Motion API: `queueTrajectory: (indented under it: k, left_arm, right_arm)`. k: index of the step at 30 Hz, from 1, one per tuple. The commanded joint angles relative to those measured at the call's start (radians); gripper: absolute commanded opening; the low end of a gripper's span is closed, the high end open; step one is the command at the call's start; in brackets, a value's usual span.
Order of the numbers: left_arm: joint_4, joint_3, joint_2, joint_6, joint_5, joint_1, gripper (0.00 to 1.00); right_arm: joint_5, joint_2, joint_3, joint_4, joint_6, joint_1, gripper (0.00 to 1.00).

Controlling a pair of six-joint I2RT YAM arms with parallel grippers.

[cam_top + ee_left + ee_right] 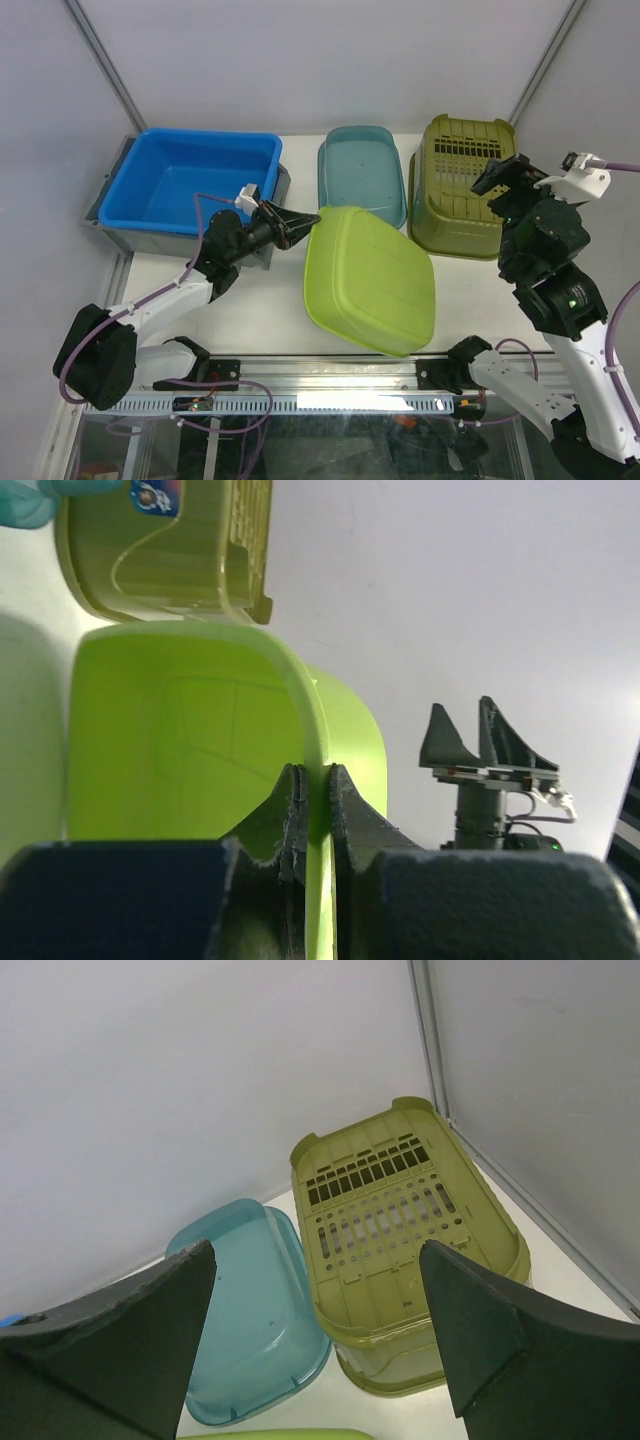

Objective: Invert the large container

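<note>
My left gripper will next lower the container's raised rim and carry it to the right in the top view, then let go of it, because the tabletop is below my gripper.
The lime green container [370, 280] lies at the table's middle, tilted, with its underside facing up in the top view. My left gripper [300, 225] is shut on its left rim and holds that edge raised. In the left wrist view the thin rim runs between my closed fingers [316, 780], and the container's hollow inside [180, 750] shows to the left. My right gripper [500, 180] is open and empty, raised above the olive basket at the right. Its fingers frame the right wrist view [320, 1330], where the lime rim [280, 1434] shows at the bottom edge.
An olive slotted basket [460, 185] [400, 1230] [170, 550] lies upside down at the back right. A teal tub [362, 170] [240, 1300] sits upside down beside it. A blue bin [190, 180] rests in a grey bin [115, 232] at the back left.
</note>
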Motion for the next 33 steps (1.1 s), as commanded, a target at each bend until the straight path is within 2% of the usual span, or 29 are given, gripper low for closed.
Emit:
queueTrajectory:
  k: [1,5,10,12,14,15,16,18,21,29,33]
  left_arm:
    - [-0.104,0.086,0.059,0.174,-0.031,-0.029,0.0]
    - [-0.22,0.157,0.142,0.28,-0.11,-0.086,0.0]
    - [-0.248,0.162,0.209,0.359,-0.184,-0.114,0.0]
    - [-0.324,0.194,0.228,0.416,-0.234,-0.13,0.02]
    - [-0.4,0.237,0.244,0.485,-0.273,-0.149,0.28]
    - [-0.445,0.261,0.244,0.512,-0.308,-0.159,0.5]
    - [-0.482,0.28,0.245,0.534,-0.333,-0.171,0.66]
    - [-0.54,0.316,0.245,0.572,-0.366,-0.187,0.83]
    - [-0.648,0.39,0.234,0.635,-0.426,-0.204,0.98]
    - [-0.843,0.54,0.186,0.821,-0.482,-0.267,0.99]
    - [-0.936,0.552,0.173,0.882,-0.438,-0.35,0.99]
  right_arm:
    - [-0.038,-0.001,-0.008,0.007,0.035,-0.002,0.87]
    - [-0.146,0.016,-0.009,-0.03,0.049,-0.002,0.87]
    - [-0.273,0.056,-0.008,-0.108,0.104,-0.002,0.87]
    - [-0.292,0.065,-0.017,-0.128,0.119,-0.002,0.87]
    - [-0.303,0.063,-0.03,-0.139,0.133,-0.002,0.87]
    - [-0.308,0.057,-0.037,-0.141,0.137,-0.001,0.87]
    - [-0.311,0.054,-0.043,-0.145,0.138,-0.002,0.87]
    - [-0.313,0.047,-0.05,-0.157,0.14,-0.002,0.87]
    - [-0.308,0.042,-0.048,-0.189,0.14,-0.002,0.87]
    - [-0.382,0.064,-0.049,-0.281,0.177,-0.002,0.88]
    - [-0.508,0.142,-0.05,-0.42,0.302,-0.002,0.9]
